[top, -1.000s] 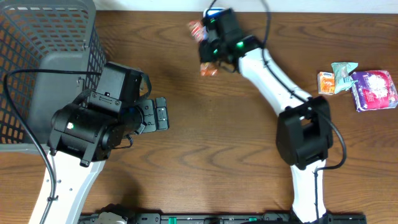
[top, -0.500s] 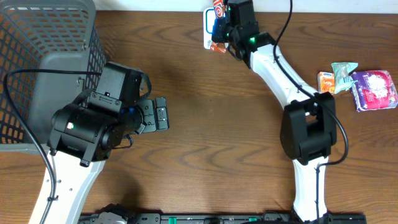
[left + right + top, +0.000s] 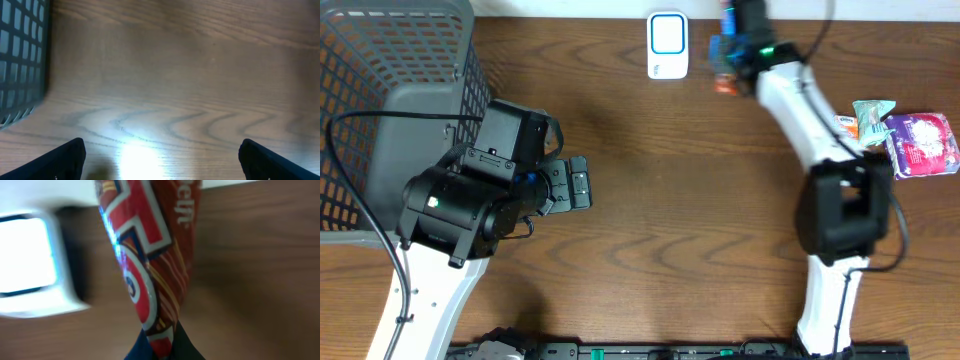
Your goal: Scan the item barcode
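My right gripper is holding its packet and should carry it to the right in the overhead view and down, then let it go over the orange and teal packets [image 3: 863, 124], because the others lie there.
A red snack packet [image 3: 150, 255] with white and blue print hangs pinched in my right gripper [image 3: 161, 347], which is shut on its lower end. Seen from overhead, this gripper [image 3: 732, 58] is at the table's far edge, with the packet [image 3: 724, 84] showing just below it. The white scanner [image 3: 667, 45] with its blue-framed window lies a short way to the left, apart from the packet; it shows bright in the right wrist view [image 3: 30, 265]. My left gripper [image 3: 577, 186] hovers open over bare wood, its dark fingertips [image 3: 65, 160] wide apart with nothing between them.
A grey plastic basket [image 3: 380, 100] fills the far left corner, its mesh wall [image 3: 20, 55] close to my left gripper. At the right edge lie an orange packet, a teal packet [image 3: 860, 125] and a purple packet [image 3: 922, 143].
My right arm has swung to the right along the far edge with the red packet, from over the scanner to beside it, leaving the scanner uncovered. The left arm has not moved.
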{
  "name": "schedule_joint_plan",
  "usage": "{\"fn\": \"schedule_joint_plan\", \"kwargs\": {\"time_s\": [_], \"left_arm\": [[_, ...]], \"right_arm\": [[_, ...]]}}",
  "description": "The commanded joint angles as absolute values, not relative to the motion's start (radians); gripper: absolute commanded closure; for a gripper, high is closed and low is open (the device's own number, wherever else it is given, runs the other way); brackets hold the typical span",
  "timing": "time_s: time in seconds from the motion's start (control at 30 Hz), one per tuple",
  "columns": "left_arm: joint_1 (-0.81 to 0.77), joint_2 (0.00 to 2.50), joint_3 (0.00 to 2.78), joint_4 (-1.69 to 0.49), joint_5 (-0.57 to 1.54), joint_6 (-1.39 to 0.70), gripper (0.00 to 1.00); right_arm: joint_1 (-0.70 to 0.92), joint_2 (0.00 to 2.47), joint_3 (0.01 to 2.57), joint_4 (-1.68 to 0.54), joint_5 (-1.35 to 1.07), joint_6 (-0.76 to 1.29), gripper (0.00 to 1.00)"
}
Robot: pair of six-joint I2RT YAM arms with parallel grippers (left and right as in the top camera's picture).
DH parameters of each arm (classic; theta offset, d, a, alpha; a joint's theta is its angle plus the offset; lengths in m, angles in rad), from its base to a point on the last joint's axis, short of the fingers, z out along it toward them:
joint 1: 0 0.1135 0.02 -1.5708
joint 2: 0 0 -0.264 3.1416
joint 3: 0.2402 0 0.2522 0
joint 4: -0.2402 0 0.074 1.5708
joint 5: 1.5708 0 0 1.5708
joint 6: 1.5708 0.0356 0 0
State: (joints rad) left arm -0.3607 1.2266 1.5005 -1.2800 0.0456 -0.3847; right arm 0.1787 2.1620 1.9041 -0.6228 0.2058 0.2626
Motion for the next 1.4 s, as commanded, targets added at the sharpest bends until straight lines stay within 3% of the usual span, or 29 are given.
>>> {"fn": "schedule_joint_plan", "kwargs": {"time_s": [0.0,0.13,0.47,0.57,0.63,0.7,0.73,1.03,1.37], "left_arm": [[-0.358,1.223,1.509,-1.283,0.037,-0.375,0.02],[-0.358,1.223,1.509,-1.283,0.037,-0.374,0.02],[-0.358,1.223,1.509,-1.283,0.037,-0.375,0.02],[-0.358,1.223,1.509,-1.283,0.037,-0.375,0.02],[-0.358,1.223,1.509,-1.283,0.037,-0.375,0.02],[-0.358,1.223,1.509,-1.283,0.037,-0.375,0.02],[-0.358,1.223,1.509,-1.283,0.037,-0.375,0.02],[-0.358,1.223,1.509,-1.283,0.037,-0.375,0.02],[-0.358,1.223,1.509,-1.283,0.037,-0.375,0.02]], "right_arm": [[0.091,2.104,1.917,-0.723,0.309,0.052,0.99],[-0.005,2.119,1.915,-0.886,0.311,-0.104,0.99],[-0.204,2.128,1.861,-0.958,0.323,-0.105,0.99],[-0.231,2.128,1.827,-0.945,0.299,-0.098,0.90],[-0.240,2.128,1.809,-0.939,0.282,-0.096,0.75],[-0.245,2.128,1.797,-0.933,0.300,-0.075,0.19],[-0.245,2.128,1.797,-0.934,0.316,-0.064,0.07],[-0.223,1.913,1.800,-0.933,0.316,0.084,0.01],[-0.191,1.507,1.789,-1.089,0.019,0.134,0.01]]}}
